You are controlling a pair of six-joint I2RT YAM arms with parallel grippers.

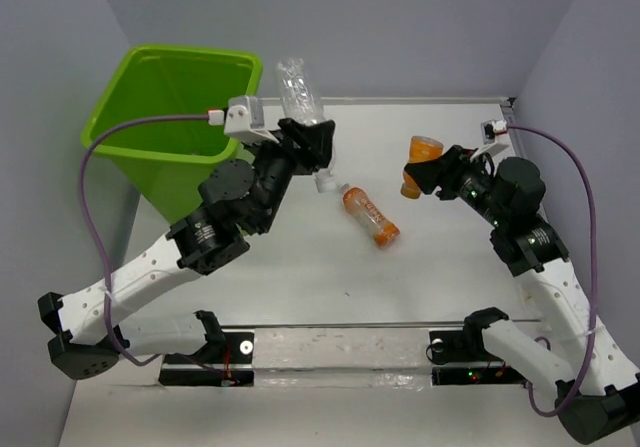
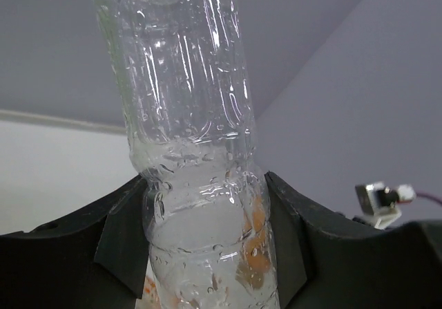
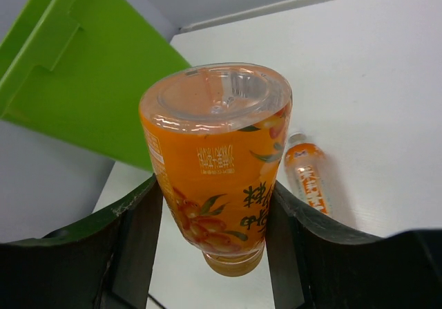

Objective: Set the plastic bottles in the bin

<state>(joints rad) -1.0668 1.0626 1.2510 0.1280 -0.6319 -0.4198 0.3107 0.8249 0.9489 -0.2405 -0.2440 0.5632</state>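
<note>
The bin's opening [image 1: 178,99] lies to the left in the top view, so the robot's right gripper should lift the bottle that way over the bin's high rim to release it.
My left gripper [image 1: 312,143] is shut on a clear plastic bottle [image 1: 298,92] and holds it raised, base up, just right of the lime-green bin [image 1: 165,117]; the bottle fills the left wrist view [image 2: 186,115] between the fingers [image 2: 124,240]. My right gripper [image 1: 428,172] is shut on an orange labelled bottle [image 1: 420,157], held above the table at the right, base toward the camera in the right wrist view [image 3: 217,157]. A second orange bottle [image 1: 369,215] lies on the table between the arms, also seen in the right wrist view [image 3: 309,178].
The bin stands at the table's far left corner, its side visible in the right wrist view [image 3: 90,81]. Grey walls enclose the table. Purple cables [image 1: 90,197] loop from both wrists.
</note>
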